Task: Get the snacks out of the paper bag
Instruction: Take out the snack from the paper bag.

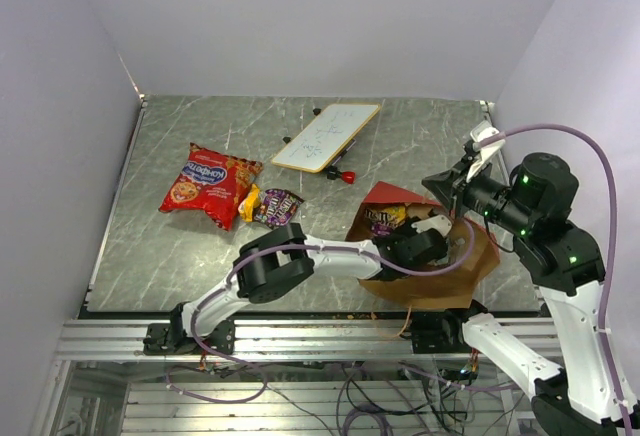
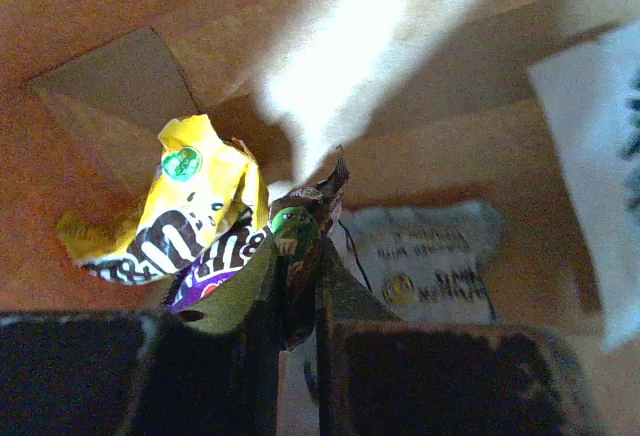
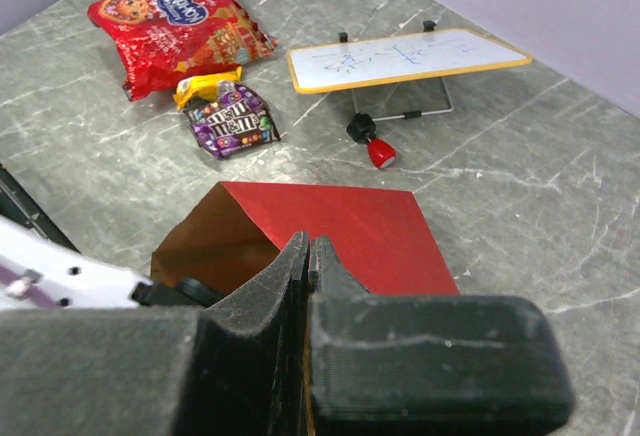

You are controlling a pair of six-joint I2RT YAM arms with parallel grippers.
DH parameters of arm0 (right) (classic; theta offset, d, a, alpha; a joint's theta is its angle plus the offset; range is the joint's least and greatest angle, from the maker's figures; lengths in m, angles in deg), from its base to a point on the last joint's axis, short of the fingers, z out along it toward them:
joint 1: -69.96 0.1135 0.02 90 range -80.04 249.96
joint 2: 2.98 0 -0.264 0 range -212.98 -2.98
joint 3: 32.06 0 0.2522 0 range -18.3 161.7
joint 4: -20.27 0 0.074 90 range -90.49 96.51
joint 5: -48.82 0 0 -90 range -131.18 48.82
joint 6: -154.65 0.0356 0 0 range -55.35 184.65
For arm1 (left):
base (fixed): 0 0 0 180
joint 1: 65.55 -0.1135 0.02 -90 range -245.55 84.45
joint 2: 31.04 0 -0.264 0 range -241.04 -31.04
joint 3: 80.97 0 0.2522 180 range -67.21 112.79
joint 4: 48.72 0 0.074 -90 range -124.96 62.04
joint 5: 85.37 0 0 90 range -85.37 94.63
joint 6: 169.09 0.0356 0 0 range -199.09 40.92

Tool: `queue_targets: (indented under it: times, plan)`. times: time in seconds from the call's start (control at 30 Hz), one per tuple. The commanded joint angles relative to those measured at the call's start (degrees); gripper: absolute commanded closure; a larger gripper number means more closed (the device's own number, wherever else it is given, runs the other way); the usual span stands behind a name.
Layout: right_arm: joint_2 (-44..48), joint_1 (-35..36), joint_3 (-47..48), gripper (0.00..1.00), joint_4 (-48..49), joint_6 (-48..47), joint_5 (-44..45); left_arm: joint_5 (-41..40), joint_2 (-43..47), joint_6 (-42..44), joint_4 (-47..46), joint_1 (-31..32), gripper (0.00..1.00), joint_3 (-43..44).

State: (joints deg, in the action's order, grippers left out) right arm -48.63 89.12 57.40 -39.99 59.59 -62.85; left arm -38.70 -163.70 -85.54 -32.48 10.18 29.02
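My left gripper will next move out of the bag and to the left in the top view, over the purple-brown packet [image 1: 279, 207], because the snacks that are already out are there.
The paper bag [image 1: 470, 261], red outside and brown inside, lies on its side with its mouth facing the front; it also shows in the right wrist view [image 3: 350, 231]. My left gripper [image 2: 298, 256] is deep inside it [image 1: 420, 244], shut on a dark brown candy packet [image 2: 292, 226] with a green figure on it. Beside that lie a yellow packet [image 2: 185, 206] and a light blue one [image 2: 430, 256]. My right gripper [image 3: 308, 248] is shut on the bag's upper handle [image 1: 442, 190]. The red chip bag [image 1: 210, 184] lies on the table outside.
A yellow packet [image 1: 249, 201] and a purple-brown packet [image 1: 278, 206] lie next to the chip bag. A white board with scribbles [image 1: 327, 136] and a red-and-black marker [image 1: 343, 175] sit behind the bag. Walls close off the left, back and right of the table.
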Motion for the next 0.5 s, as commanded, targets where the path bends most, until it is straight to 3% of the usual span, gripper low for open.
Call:
queue_targets:
  times: [0.0,0.47]
  plan:
    - [0.82,0.18,-1.84,1.00,3.48,-0.91,2.47,2.38,7.32,-2.09,5.28,3.23,0.92,-1.09]
    - [2.53,0.22,-8.30,1.00,7.31,-0.39,9.73,23.22,34.73,-5.30,17.85,11.14,0.93,-9.78]
